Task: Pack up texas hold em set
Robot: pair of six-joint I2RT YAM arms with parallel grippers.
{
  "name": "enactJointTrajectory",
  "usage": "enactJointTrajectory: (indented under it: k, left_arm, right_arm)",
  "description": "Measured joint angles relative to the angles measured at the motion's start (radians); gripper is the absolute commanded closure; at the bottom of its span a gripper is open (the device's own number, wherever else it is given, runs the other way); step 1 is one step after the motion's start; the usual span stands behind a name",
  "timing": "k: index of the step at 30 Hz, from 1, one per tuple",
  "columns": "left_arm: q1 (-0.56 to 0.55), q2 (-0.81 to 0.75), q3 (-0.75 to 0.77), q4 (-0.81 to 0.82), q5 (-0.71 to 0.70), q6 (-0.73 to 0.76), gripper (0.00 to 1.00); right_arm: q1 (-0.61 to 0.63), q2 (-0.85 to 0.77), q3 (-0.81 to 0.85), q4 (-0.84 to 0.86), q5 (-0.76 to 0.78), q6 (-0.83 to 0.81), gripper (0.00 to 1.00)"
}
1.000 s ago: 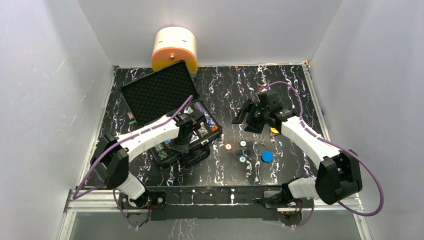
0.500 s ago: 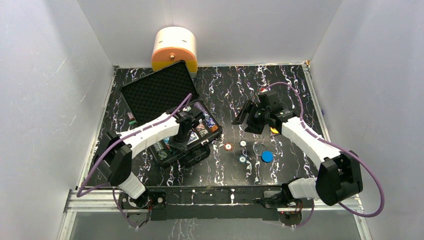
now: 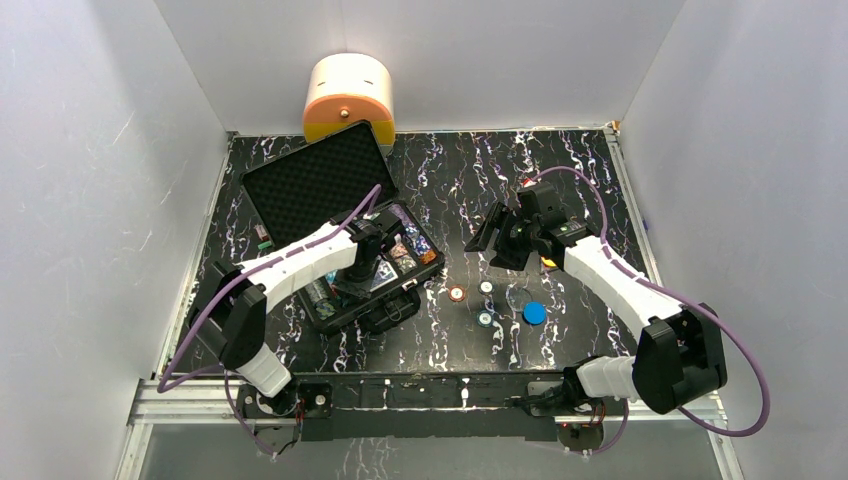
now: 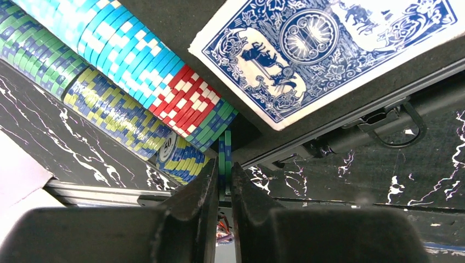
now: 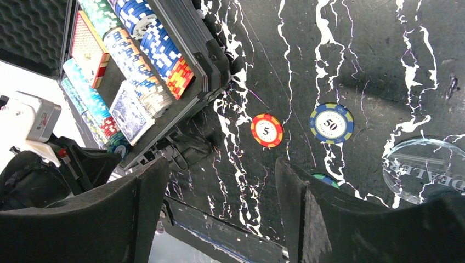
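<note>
My right gripper is to move back toward the base and down next, with its fingers on both sides of the green chip's rim (image 3: 485, 319) (image 5: 327, 180). The chip lies loose on the tabletop outside the briefcase.
The black briefcase lies open at centre left, its foam lid (image 3: 315, 185) raised and its tray (image 3: 428, 268) holding rows of chips. My left gripper (image 3: 358, 278) hangs over the tray's near rows, shut on green-and-blue chips (image 4: 224, 156) held edge-on next to the chip rows (image 4: 126, 71) and the blue deck (image 4: 318, 49). My right gripper (image 3: 497, 240) is open and empty above the table, right of the case. Below it lie a red chip (image 5: 267, 130), a blue-yellow chip (image 5: 331, 123), a green chip (image 3: 484, 318), a clear dealer disc (image 5: 422, 167) and a blue disc (image 3: 534, 313).
A cream-and-orange rounded container (image 3: 349, 95) stands at the back behind the lid. A yellow disc (image 3: 548, 262) peeks out under the right arm. White walls close in both sides. A metal rail (image 3: 430, 392) runs along the near edge.
My left gripper has shifted a little back and left over the case tray, still holding the chips. The right arm has barely moved.
</note>
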Motion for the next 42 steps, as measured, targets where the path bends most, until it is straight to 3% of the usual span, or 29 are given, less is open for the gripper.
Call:
enactJointTrajectory:
  k: [6, 13, 18, 23, 29, 36, 42]
  left_arm:
    - [0.002, 0.000, 0.000, 0.000, -0.008, 0.002, 0.74]
    - [0.006, 0.000, 0.000, -0.001, -0.014, 0.002, 0.80]
    - [0.006, -0.002, 0.006, -0.005, -0.014, 0.002, 0.78]
    - [0.006, -0.053, 0.031, 0.018, 0.018, 0.019, 0.63]
    - [0.007, -0.245, 0.047, 0.141, 0.101, 0.026, 0.50]
    - [0.007, -0.393, -0.001, 0.414, 0.190, -0.045, 0.32]
    - [0.007, -0.446, -0.100, 0.571, 0.224, -0.101, 0.27]
  right_arm:
    - [0.000, -0.001, 0.000, 0.000, 0.000, 0.000, 0.21]
    - [0.000, -0.003, -0.002, 0.000, 0.000, 0.000, 0.22]
    - [0.000, -0.013, -0.014, -0.002, 0.003, -0.003, 0.22]
    - [0.000, -0.014, -0.014, -0.017, 0.021, -0.039, 0.27]
    - [0.027, -0.010, -0.013, -0.130, 0.166, -0.098, 0.28]
    - [0.160, 0.043, -0.016, -0.194, 0.303, -0.105, 0.28]
    - [0.253, 0.083, -0.060, -0.203, 0.344, -0.098, 0.28]
